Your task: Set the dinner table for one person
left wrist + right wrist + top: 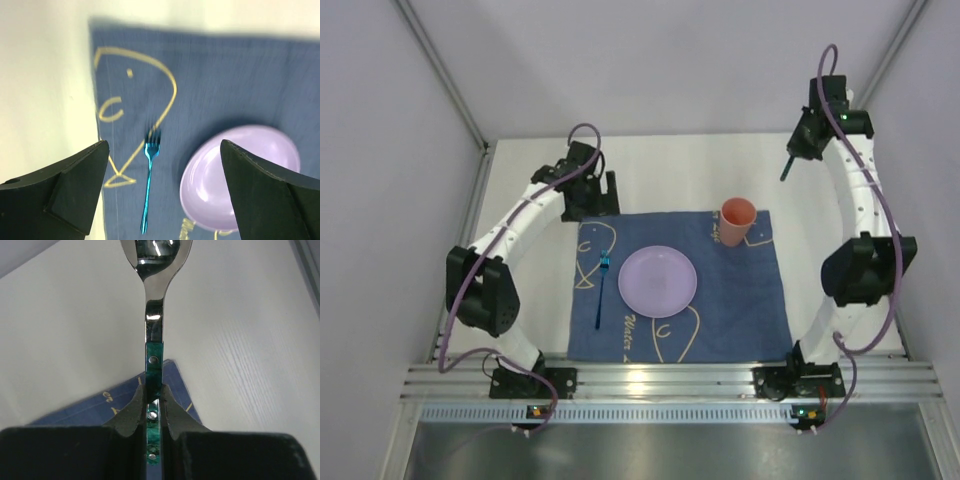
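The robot will bring its right gripper back and down beside the plate and let go of the green handle, because the mat [740, 310] is bare on the plate's side opposite the fork.
The white dinner table [670, 170] carries a dark blue fish-pattern mat [740, 310]. On the mat lie a lilac plate [658, 281], a blue fork [602, 288] to its left and a salmon cup [738, 222] at the far right. My left gripper [604, 194] is open and empty above the mat's far left corner; its view shows the fork [149, 186] and the plate [240, 180] below. My right gripper [798, 150] is shut on a spoon [154, 330] with a green handle, held high over the far right of the table.
A ribbed aluminium rail [670, 385] runs along the near edge where both arm bases are bolted. Grey walls and slanted frame posts [445, 75] enclose the table on three sides. The mat's corner [172, 371] shows below the spoon.
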Motion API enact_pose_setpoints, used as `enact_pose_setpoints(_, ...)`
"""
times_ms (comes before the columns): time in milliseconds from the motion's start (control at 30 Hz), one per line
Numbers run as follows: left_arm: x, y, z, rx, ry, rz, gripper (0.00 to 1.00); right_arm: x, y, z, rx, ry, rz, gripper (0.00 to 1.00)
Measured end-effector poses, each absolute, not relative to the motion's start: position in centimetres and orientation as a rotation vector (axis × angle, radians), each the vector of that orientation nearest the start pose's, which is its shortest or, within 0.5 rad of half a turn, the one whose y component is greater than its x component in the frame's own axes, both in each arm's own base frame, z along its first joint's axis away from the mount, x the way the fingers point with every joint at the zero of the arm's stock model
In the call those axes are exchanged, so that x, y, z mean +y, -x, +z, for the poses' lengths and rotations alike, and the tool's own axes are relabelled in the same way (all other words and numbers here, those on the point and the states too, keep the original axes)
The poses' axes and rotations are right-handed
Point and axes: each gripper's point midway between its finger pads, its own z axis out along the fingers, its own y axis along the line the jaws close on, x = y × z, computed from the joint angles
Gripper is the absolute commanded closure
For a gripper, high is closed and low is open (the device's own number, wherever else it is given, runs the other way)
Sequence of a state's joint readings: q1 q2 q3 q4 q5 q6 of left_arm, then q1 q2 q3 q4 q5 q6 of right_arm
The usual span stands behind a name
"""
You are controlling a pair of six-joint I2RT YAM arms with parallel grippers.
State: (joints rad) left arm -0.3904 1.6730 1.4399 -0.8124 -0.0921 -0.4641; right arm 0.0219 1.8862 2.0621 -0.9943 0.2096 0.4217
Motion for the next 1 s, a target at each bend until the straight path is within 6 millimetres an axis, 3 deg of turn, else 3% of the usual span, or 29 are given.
enact_pose_setpoints(133,-13.9,-40.2,16.8,2.516,0.200,-0.165,0.02,3.8,-42.9,26.1,2.336,-0.423,0.082,1.00)
enact_pose_setpoints(300,-13.3,-42.3,16.0,2.507,0.204,-0.111,0.02,13.4,-34.9,24.9,2.400,-0.029,0.279,1.00)
enact_pose_setpoints(367,-13.2,-42.4,15.4,2.518,0.195,-0.097,0.02,15.6,-31.9,24.2,2.414,0.094,0.339,1.00)
enact_pose_setpoints(533,-12.9,-42.8,15.5,2.507,0.186,-0.084,0.02,16.3,-26.8,21.5,2.464,0.209,0.388,1.00)
enact_pose_setpoints(633,-12.8,-43.0,15.5,2.499,0.190,-0.083,0.02,16.8,-24.9,18.3,2.560,0.254,0.428,1.00)
enact_pose_setpoints(800,-12.6,-43.1,15.6,2.495,0.196,-0.084,0.02,17.8,-22.3,10.9,2.822,0.304,0.459,1.00)
enact_pose_setpoints(900,-12.6,-43.1,15.6,2.494,0.197,-0.085,0.02,17.8,-21.4,8.2,2.930,0.301,0.425,1.00)
enact_pose_setpoints(1000,-12.6,-43.1,15.4,2.497,0.196,-0.083,0.02,17.6,-21.5,6.8,2.978,0.265,0.376,1.00)
